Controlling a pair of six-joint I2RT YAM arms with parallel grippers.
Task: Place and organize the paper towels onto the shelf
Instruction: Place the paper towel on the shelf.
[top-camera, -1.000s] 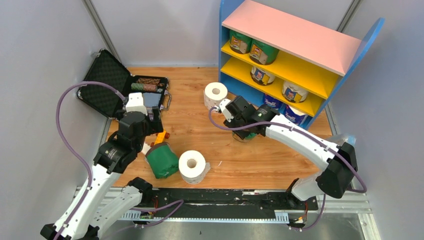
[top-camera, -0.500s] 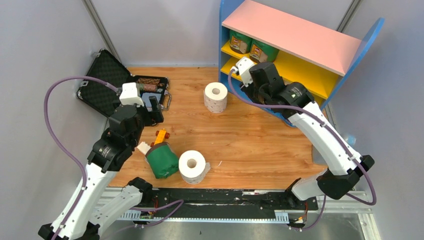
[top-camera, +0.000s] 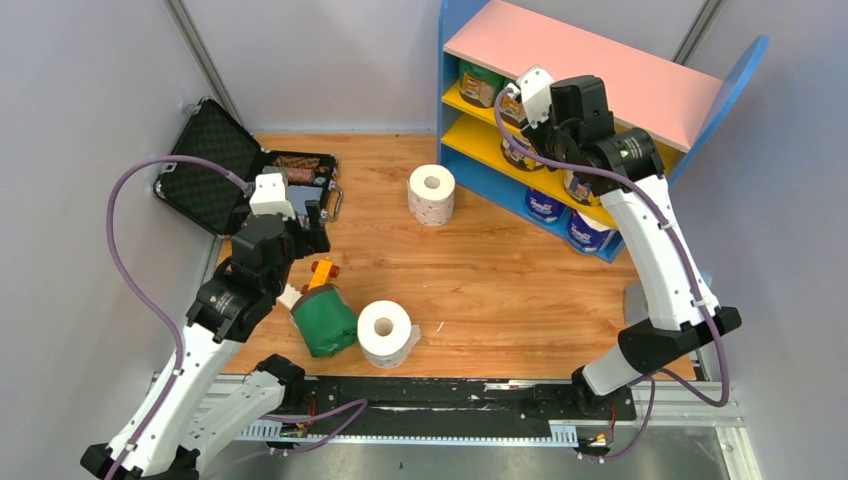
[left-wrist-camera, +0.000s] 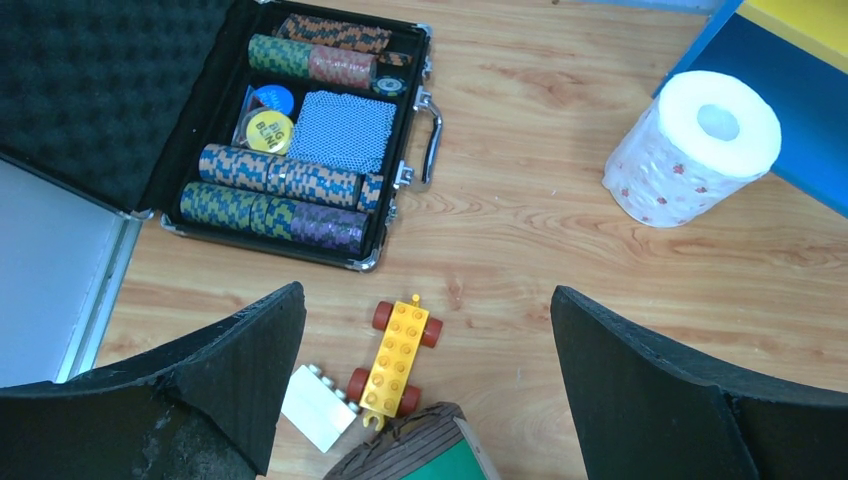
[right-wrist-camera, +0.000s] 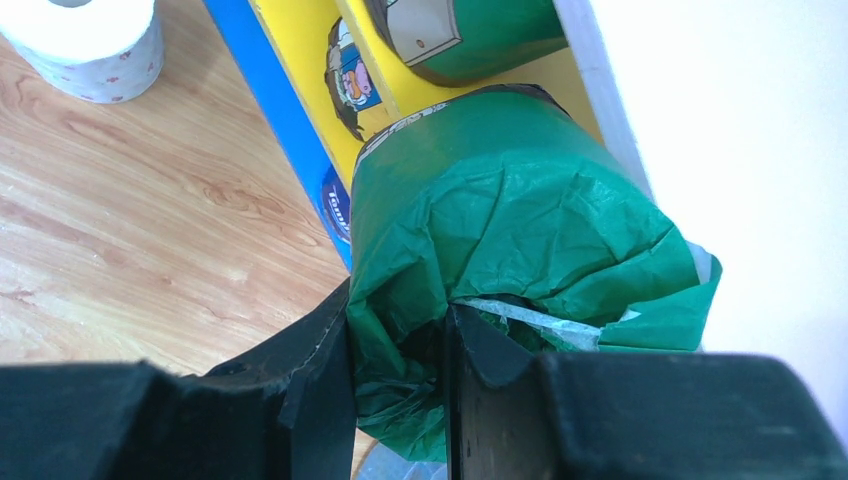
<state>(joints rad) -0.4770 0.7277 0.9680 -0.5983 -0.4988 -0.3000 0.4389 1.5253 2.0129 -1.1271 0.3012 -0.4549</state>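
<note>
I will next push my right gripper outward under the pink top and release the green-wrapped roll (right-wrist-camera: 510, 220) on the upper yellow board, because the roll's crumpled end still sticks out.
The shelf (top-camera: 590, 70) stands at the back right, with a pink top, blue sides and yellow boards (right-wrist-camera: 290, 60). My right gripper (right-wrist-camera: 400, 370) is shut on the crumpled end of a green-wrapped paper towel roll (right-wrist-camera: 510, 220). It holds the roll at the upper yellow board, next to another green roll (top-camera: 480, 85). My left gripper (left-wrist-camera: 425, 300) hangs open above the table, holding nothing. Below it lies a green roll (top-camera: 325, 322) on its side, beside a bare white roll (top-camera: 385, 333). A dotted white roll (top-camera: 431, 195) stands near the shelf.
An open black case (top-camera: 215, 170) of poker chips lies at the back left. A yellow toy car (left-wrist-camera: 400, 355) and a white brick (left-wrist-camera: 318, 405) sit under my left gripper. Cream rolls (top-camera: 585, 185) and blue-and-white rolls (top-camera: 545, 205) fill the lower shelf levels.
My right arm has carried the green roll from the middle of the table up to the shelf's upper yellow board. The left arm shifted only slightly.
</note>
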